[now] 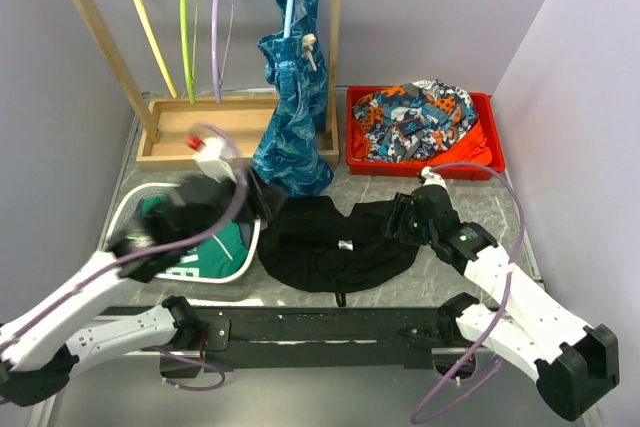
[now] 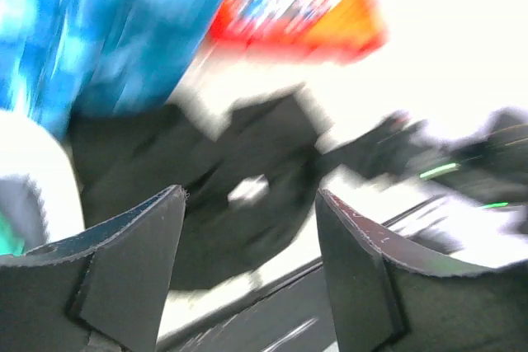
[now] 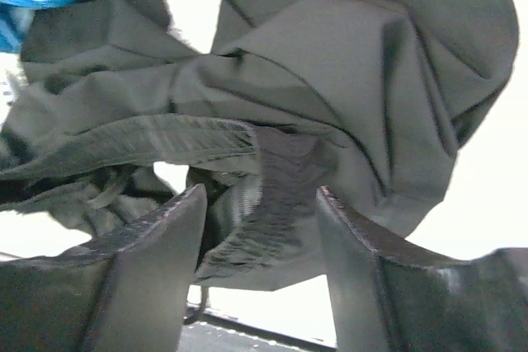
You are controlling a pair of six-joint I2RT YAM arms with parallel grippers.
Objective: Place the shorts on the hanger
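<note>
The lavender hanger is bare and hangs outward of and above my left gripper. I should raise my left gripper outward and close it around the hanger's near bar (image 1: 215, 35).
The black shorts (image 1: 335, 242) lie crumpled on the table in front of the arms. The lavender hanger (image 1: 222, 27) hangs on the wooden rack at the back left. My left gripper (image 1: 266, 204) is in the air, well above the shorts; its view is blurred, and the gripper (image 2: 247, 195) is open and empty with the shorts (image 2: 206, 179) beyond it. My right gripper (image 1: 401, 218) is at the shorts' right edge. In the right wrist view it (image 3: 260, 191) is open, with a fold of the shorts' waistband (image 3: 276, 179) between the jaws.
The wooden rack (image 1: 95, 22) also holds a yellow hanger (image 1: 145, 27), a lime-green hanger (image 1: 188, 27) and a teal-blue patterned garment (image 1: 295, 117). A red bin (image 1: 490, 152) of orange-and-blue clothes stands at the back right. A white basket (image 1: 125, 209) with green cloth sits under my left arm.
</note>
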